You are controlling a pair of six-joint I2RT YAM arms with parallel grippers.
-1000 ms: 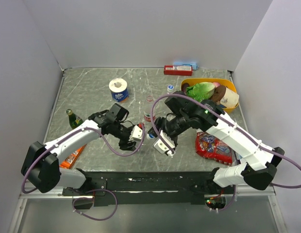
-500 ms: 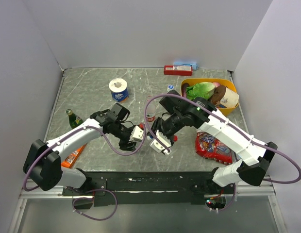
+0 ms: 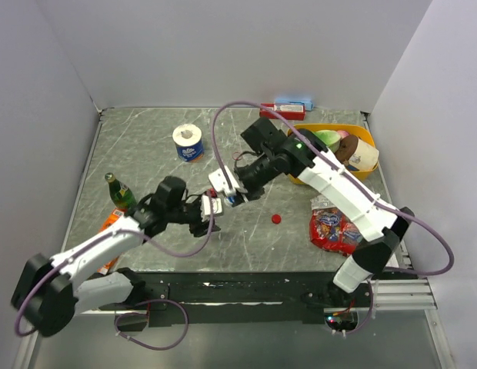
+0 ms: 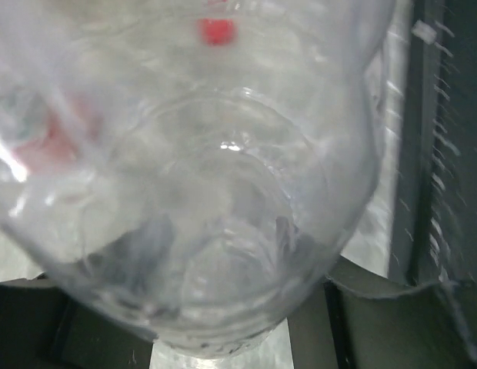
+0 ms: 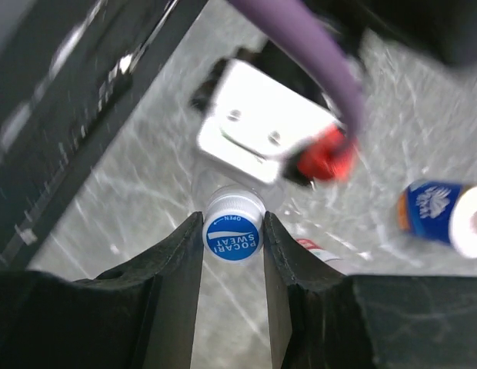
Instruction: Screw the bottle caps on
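I will swing my left gripper outward and to the right in the top view next, then free the bottle, as its clamped blue cap [image 3: 230, 201] lies that way from it.
My left gripper [image 3: 215, 206] is shut on a clear plastic bottle [image 4: 223, 192], which fills the left wrist view from its bottom end. My right gripper [image 3: 233, 195] is shut on a blue Pocari Sweat cap [image 5: 232, 234] that sits on that bottle's neck, with a finger tight on each side. The plain red cap [image 3: 276, 218] lies loose on the table right of both grippers and shows through the bottle [image 4: 217, 31]. The bottle with the red label band and the other blue cap are hidden behind my right arm in the top view.
A toilet roll [image 3: 188, 141] stands at the back left and also shows in the right wrist view [image 5: 446, 215]. A green bottle [image 3: 118, 187] and an orange packet [image 3: 111, 229] lie at the left. At the right are a red snack bag [image 3: 336, 228], a yellow bowl [image 3: 360, 132] of items and a red box [image 3: 281, 111].
My right arm has swung from the front centre back and to the left, onto the bottle's cap. My left arm has drawn back to the left with the bottle. The red cap is now uncovered.
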